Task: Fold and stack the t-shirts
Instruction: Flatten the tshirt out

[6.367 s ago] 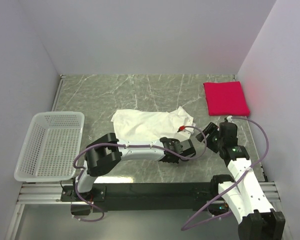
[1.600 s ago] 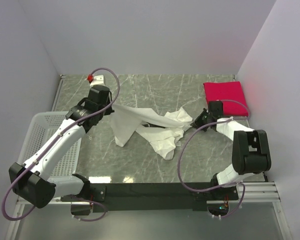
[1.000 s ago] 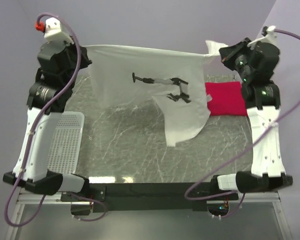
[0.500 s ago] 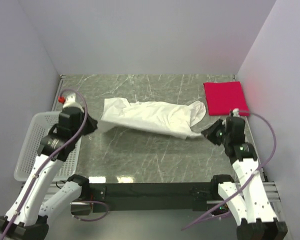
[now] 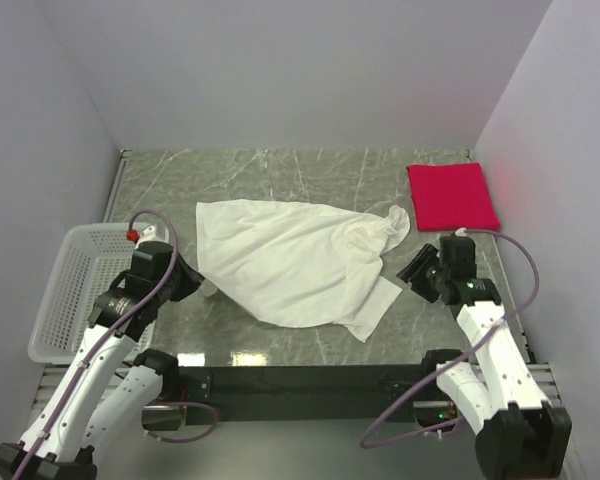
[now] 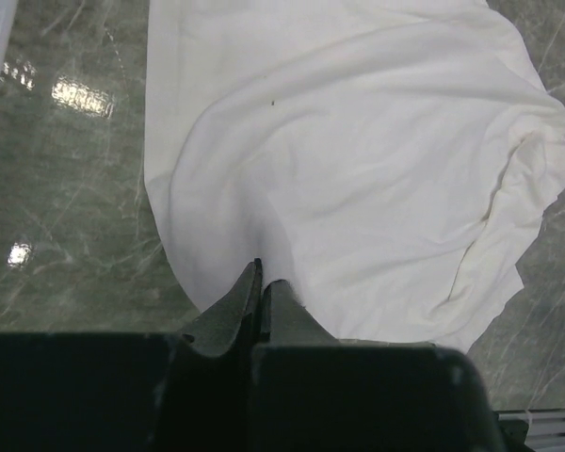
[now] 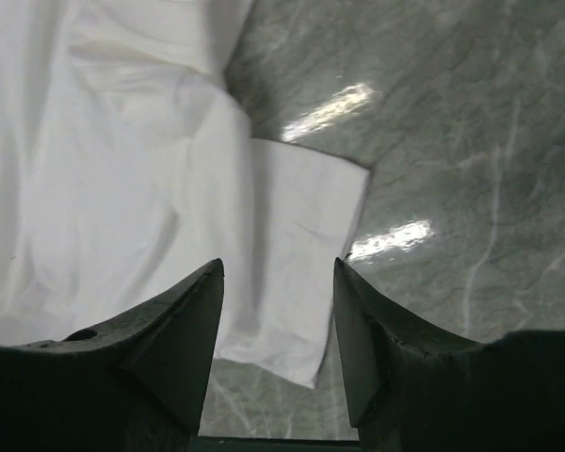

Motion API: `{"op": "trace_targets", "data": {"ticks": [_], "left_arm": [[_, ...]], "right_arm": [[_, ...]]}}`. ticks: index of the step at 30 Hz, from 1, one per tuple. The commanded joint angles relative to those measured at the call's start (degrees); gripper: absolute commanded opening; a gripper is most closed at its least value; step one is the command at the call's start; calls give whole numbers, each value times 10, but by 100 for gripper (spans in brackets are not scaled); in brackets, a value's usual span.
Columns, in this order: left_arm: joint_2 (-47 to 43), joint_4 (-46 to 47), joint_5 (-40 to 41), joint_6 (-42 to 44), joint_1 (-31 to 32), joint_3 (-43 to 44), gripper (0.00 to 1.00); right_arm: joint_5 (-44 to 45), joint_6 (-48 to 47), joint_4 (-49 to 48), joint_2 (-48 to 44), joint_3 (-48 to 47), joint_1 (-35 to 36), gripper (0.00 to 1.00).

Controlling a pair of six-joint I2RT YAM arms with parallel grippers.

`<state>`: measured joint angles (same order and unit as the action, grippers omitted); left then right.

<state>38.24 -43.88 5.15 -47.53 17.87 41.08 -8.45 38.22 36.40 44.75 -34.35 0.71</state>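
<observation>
The far corner of the shirt's flap lies flat on the marble beyond my open fingers, so my right gripper will move toward the shirt and go down to that corner.
The white t-shirt (image 5: 290,260) lies spread on the table's middle, with no print showing. It fills the left wrist view (image 6: 358,169), and its near right corner shows in the right wrist view (image 7: 122,169). My left gripper (image 5: 193,282) is at the shirt's left edge. Its jaws (image 6: 262,271) are shut, with a crease of cloth running up to the tips. My right gripper (image 5: 412,270) is open and empty just right of the shirt, its fingers (image 7: 278,268) spread above the shirt's corner flap. The red t-shirt (image 5: 452,196) lies folded square at the back right.
A white mesh basket (image 5: 90,290) stands at the left edge beside my left arm. The table (image 5: 310,175) is grey marble, walled at the back and both sides. Bare marble shows behind the white shirt and along the front edge.
The white shirt was bunched in a band between both grippers; now it lies spread flat and nearer. The right gripper has let go and opened. The left gripper moved slightly nearer.
</observation>
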Motion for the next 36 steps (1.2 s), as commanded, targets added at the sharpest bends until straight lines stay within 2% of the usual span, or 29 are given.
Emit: {"op": "trace_targets", "data": {"ticks": [1,7,12,18,26,36], "left_arm": [[-11,25,25,-1,-3,8,1],[-10,33,30,14,-3,7,1],[-13,31,35,17,-3,17,1],[-19,27,42,24,-3,22,1],[-21,26,41,30,-3,17,1],[-20,22,45,31,-3,21,1]], "right_arm": [[55,-12,-37,55,3,30,57],[199,-14,-32,169,-41,137,56],[251,-36,-35,265,-66,137,56],[223,-66,-74,313,-76,136,52],[193,-64,-103,359,-76,136,51],[180,-75,-82,388,-74,136,47]]}}
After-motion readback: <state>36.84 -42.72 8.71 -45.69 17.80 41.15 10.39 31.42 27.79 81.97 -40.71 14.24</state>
